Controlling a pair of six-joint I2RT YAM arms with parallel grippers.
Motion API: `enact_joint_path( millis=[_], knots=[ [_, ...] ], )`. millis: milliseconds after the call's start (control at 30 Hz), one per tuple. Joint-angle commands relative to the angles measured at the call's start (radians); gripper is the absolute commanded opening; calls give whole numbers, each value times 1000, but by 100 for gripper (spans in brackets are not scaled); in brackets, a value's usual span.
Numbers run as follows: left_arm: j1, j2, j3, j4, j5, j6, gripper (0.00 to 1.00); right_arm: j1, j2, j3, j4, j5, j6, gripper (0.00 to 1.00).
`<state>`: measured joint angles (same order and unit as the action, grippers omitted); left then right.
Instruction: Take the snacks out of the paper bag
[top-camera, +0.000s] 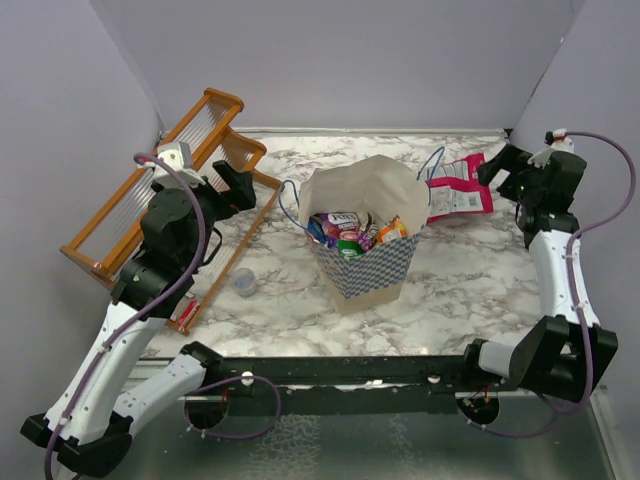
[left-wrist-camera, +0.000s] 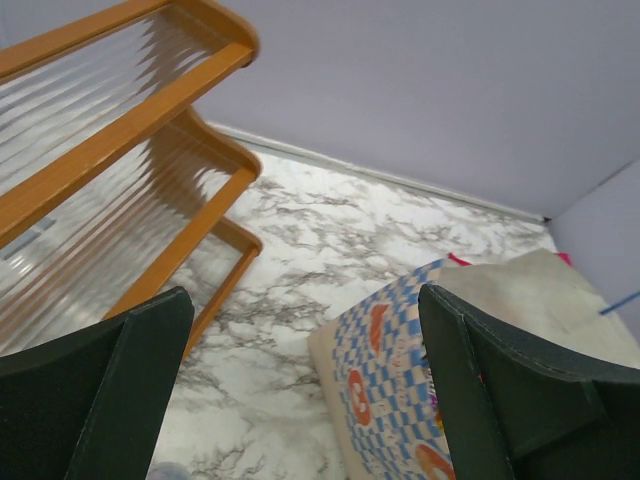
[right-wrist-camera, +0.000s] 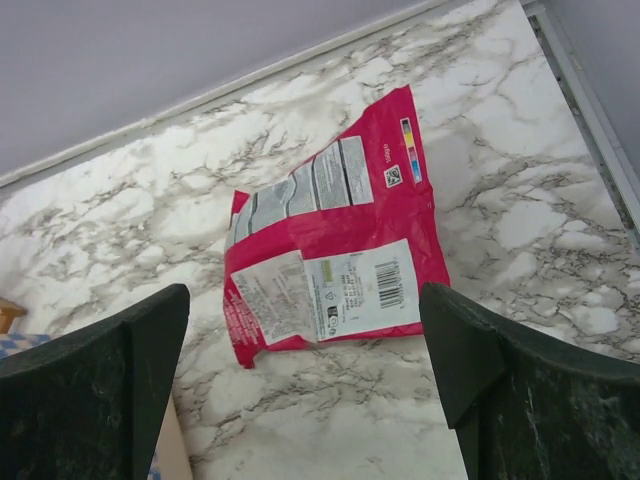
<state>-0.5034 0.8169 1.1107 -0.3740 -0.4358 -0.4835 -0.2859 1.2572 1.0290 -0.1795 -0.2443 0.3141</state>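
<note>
I will move my left gripper to the right in the top view next, onto the bag's nearer blue handle (top-camera: 282, 193), because its loop sticks out from the bag's rim.
The blue-and-white checkered paper bag (top-camera: 366, 262) stands open in the middle of the marble table, with several small snack packets (top-camera: 352, 235) inside. Its checkered side also shows in the left wrist view (left-wrist-camera: 420, 380). The large pink-red pouch (top-camera: 460, 187) lies flat on the table to the bag's right, label side up in the right wrist view (right-wrist-camera: 330, 250). My left gripper (top-camera: 240, 183) is open and empty, raised left of the bag. My right gripper (top-camera: 498, 165) is open and empty, above the table just beside the pouch.
An orange wooden rack (top-camera: 160, 190) stands at the back left, close under my left arm; it also shows in the left wrist view (left-wrist-camera: 150, 130). A small grey-blue cup (top-camera: 243, 282) sits left of the bag. Purple walls enclose the table.
</note>
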Motion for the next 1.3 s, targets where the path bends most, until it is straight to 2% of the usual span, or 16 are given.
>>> enact_joint_path(
  millis=[0,133,267,333,433,567,667,833,933,1100,1267],
  knots=[
    [-1,71,137,-119,200,-29,99,0,-50,67,-65,-98,7,99],
    [-1,131,221,-199,251,-43,99,1,-91,135,-87,-248,26,99],
    [-1,157,269,-211,348,-38,99,14,-64,225,-121,-462,63,99],
    [-1,169,281,-209,410,-38,99,47,-61,248,-129,-516,75,99],
    [-1,191,283,-206,496,-55,99,140,-61,296,-184,-534,65,100],
    [-1,200,274,-221,514,-70,89,232,-86,329,-257,-489,48,96],
    [-1,191,260,-234,497,-72,86,236,-96,307,-255,-490,77,91],
    [-1,197,248,-204,537,-96,78,255,-75,275,-224,-547,107,75],
    [-1,213,229,-174,580,-117,74,264,-83,248,-180,-552,136,71],
    [-1,238,197,-135,654,-156,60,280,-87,205,-110,-600,186,63],
    [-1,241,160,-73,666,-175,50,283,-102,155,-6,-586,201,62]
  ],
)
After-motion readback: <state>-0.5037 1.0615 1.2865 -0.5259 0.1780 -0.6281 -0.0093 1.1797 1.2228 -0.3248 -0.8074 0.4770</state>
